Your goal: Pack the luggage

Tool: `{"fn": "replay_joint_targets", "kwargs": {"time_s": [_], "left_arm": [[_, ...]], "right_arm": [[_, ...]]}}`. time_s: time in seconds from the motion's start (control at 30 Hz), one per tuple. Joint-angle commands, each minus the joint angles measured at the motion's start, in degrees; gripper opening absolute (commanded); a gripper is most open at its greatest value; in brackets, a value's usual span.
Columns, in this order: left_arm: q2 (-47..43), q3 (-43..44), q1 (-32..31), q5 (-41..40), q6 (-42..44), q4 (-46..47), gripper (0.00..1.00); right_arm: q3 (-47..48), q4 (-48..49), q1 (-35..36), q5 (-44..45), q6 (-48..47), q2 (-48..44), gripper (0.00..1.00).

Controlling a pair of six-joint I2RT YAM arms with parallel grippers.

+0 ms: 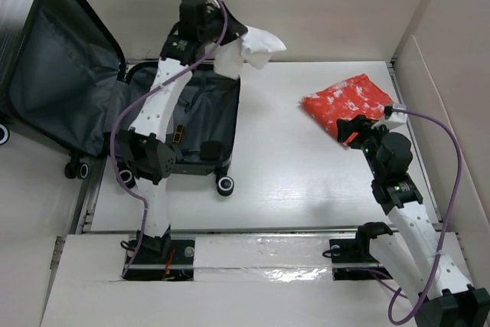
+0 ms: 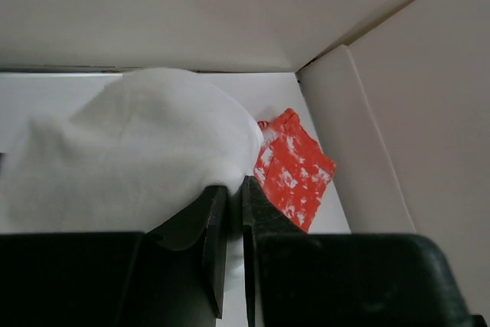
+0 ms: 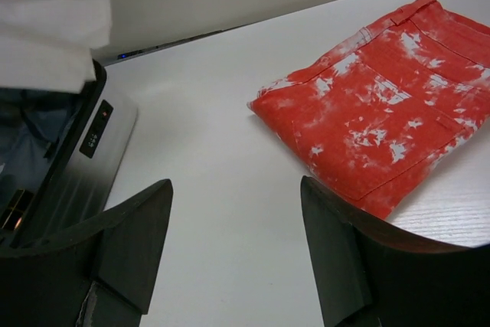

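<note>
I should move my left gripper back, to the left in the top view and down next, and let go of the cloth in the near part [image 1: 191,122] of the luggage, which lies open back and to the left of my gripper.
The suitcase [image 1: 69,97] lies open at the left, dark grey lining up, lid leaning back, black wheels at its near edge. My left gripper [image 1: 243,29] is shut on a white folded cloth [image 1: 253,47] and holds it in the air above the suitcase's right rim; the cloth covers the left part of the left wrist view [image 2: 130,151] with the jaws [image 2: 233,189] pinched on it. A red folded garment with white speckles [image 1: 348,101] lies on the table at the right. My right gripper [image 1: 356,129] is open and empty, just at the garment's near edge [image 3: 375,124].
The suitcase's shell edge [image 3: 84,151] shows at the left of the right wrist view. White walls [image 1: 429,82] close the table at the back and right. A rail [image 1: 268,254] runs along the near edge between the arm bases.
</note>
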Motion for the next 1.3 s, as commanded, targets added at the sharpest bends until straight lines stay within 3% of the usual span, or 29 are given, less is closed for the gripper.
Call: {"fn": "replay_joint_targets", "kwargs": {"time_s": [0.0,0.13,0.23,0.5,0.7,0.77,0.83,0.93,0.97,1.03,1.07,1.13,1.27], "left_arm": [[-2.1,6.8,6.2,11.4,-0.9,0.8,0.0],[-6.3,0.4,13.7,16.2,-2.0,6.3,0.0],[-11.7,-11.7,19.1,18.2,-0.6,8.8,0.0],[-34.9,-67.7,25.5,11.2,-4.1,34.7,0.0],[-42.3,-91.1,30.1,10.3,-9.5,44.3,0.0],[-47.1,-95.1,30.1,6.2,-10.8,42.4,0.0],[-50.7,-96.9,30.1,3.1,-11.6,40.0,0.07],[-58.0,-100.6,30.1,-0.9,-13.4,36.5,0.32],[-61.2,-101.3,30.1,-2.5,-13.7,35.4,0.5],[-64.5,-102.4,30.1,-4.4,-13.6,32.5,0.62],[-66.3,-102.3,30.1,-5.5,-13.4,31.7,0.69],[-70.9,-100.6,30.1,-7.7,-13.4,29.9,0.7],[-75.3,-96.5,26.1,-10.1,-14.5,30.6,0.67]], "right_arm": [[0.7,3.1,0.0,-1.6,-1.4,0.4,0.73],[0.7,3.1,0.0,-1.8,-1.4,0.6,0.73],[0.7,3.1,0.0,-2.4,-1.5,0.2,0.73],[0.8,2.9,0.5,-4.3,-1.9,-0.2,0.73],[0.5,3.5,1.1,-4.3,-1.8,1.3,0.73],[0.6,3.6,1.1,-3.8,-1.8,2.5,0.72],[0.7,3.6,1.1,-3.5,-1.9,3.3,0.67],[0.5,3.7,1.1,-1.6,-2.1,4.5,0.43],[0.4,3.9,1.1,-0.9,-2.0,4.8,0.36],[0.3,4.3,1.1,1.1,-1.8,5.9,0.35],[0.4,4.3,1.1,1.8,-1.9,7.5,0.38],[0.5,4.3,1.1,4.7,-1.5,9.9,0.48],[3.0,2.5,-1.1,9.5,0.8,18.2,0.88]]}}
